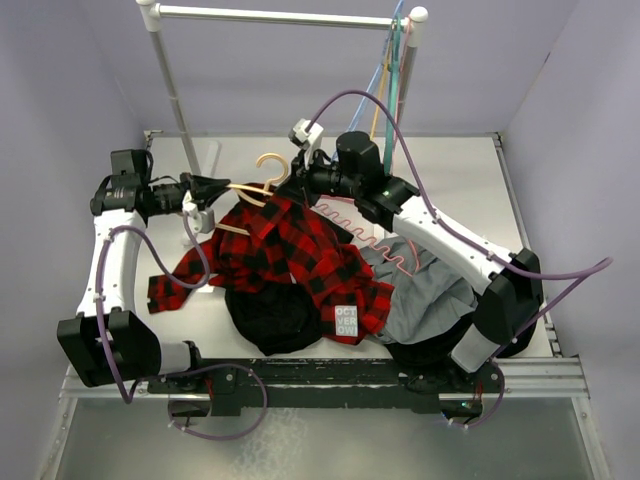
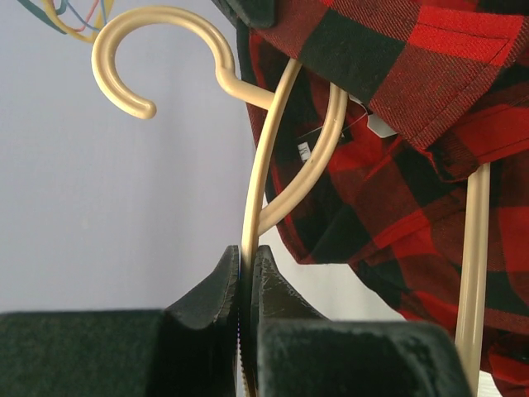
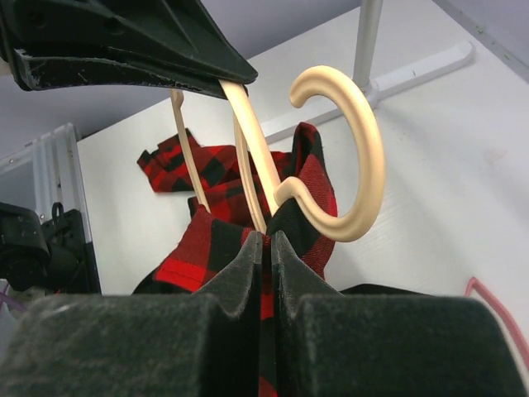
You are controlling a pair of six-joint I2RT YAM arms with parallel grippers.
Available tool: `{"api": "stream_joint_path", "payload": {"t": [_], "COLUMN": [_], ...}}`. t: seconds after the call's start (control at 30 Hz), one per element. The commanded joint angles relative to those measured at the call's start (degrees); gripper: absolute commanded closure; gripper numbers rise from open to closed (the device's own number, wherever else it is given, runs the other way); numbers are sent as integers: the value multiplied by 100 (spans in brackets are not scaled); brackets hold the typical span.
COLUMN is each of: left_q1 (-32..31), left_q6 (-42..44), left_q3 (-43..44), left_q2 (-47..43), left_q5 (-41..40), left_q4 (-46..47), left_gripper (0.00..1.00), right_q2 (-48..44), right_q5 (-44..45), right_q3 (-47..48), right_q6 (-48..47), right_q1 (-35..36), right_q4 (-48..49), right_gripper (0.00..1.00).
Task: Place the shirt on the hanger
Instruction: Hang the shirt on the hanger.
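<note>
My left gripper will release the hanger and move left in the top view, away from the shirt's collar (image 1: 276, 206), next, as my right gripper holds that collar.
The red-and-black plaid shirt (image 1: 290, 255) lies bunched mid-table, its lettered white patch (image 1: 346, 320) toward the front. The beige hanger (image 1: 268, 172) is held above its collar end, hook up. My left gripper (image 1: 222, 188) is shut on a thin arm of the hanger (image 2: 263, 165), which runs up from between the jaws (image 2: 246, 258). The shirt's collar (image 2: 397, 124) drapes over the hanger's other arm. My right gripper (image 1: 300, 180) is shut on the shirt's collar fabric (image 3: 207, 244) just below the hanger's hook (image 3: 364, 141), jaws (image 3: 266, 241) pressed together on the cloth.
A plain grey garment (image 1: 425, 290) and a pink wavy hanger (image 1: 390, 250) lie to the right of the shirt. A plain black garment (image 1: 270, 320) lies under its front edge. A white clothes rail (image 1: 280, 15) stands at the back, with teal and blue hangers (image 1: 392, 60) on it.
</note>
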Motion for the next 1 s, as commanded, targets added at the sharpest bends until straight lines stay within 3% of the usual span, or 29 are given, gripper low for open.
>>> {"api": "stream_joint_path", "payload": {"t": [0.0, 0.17, 0.3, 0.33, 0.4, 0.43, 0.63, 0.77, 0.97], "left_q1": [-39, -99, -134, -147, -177, -186, -241, -276, -327], "left_q6": [246, -139, -342, -350, -233, -177, 14, 236, 557], "left_q3": [327, 483, 532, 534, 538, 537, 569, 620, 704], "left_q2": [-173, -164, -163, -151, -141, -133, -146, -150, -151], "left_q5": [611, 770, 876, 903, 912, 912, 952, 989, 1059], "left_q4": [-157, 146, 263, 246, 144, 99, -129, -375, -768], "left_gripper": [100, 100, 100, 100, 100, 100, 100, 100, 100], "right_q2": [-230, -322, -649, -803, -1149, -1345, -2404, -2926, -2664], "right_q5": [-86, -199, -181, -141, -89, -91, 11, 89, 261], "right_q3": [346, 152, -74, -159, -336, -420, -1171, -2178, -2583], "right_q6": [-219, -281, -395, -437, -557, -637, -1145, -1052, -1052], "right_q1": [2, 4, 5, -1, -48, -93, -557, -548, -496], "right_q4": [-116, -278, -335, -308, -266, -274, -867, -470, -144], "right_gripper": [100, 89, 61, 51, 14, 2, 0, 2, 13]}}
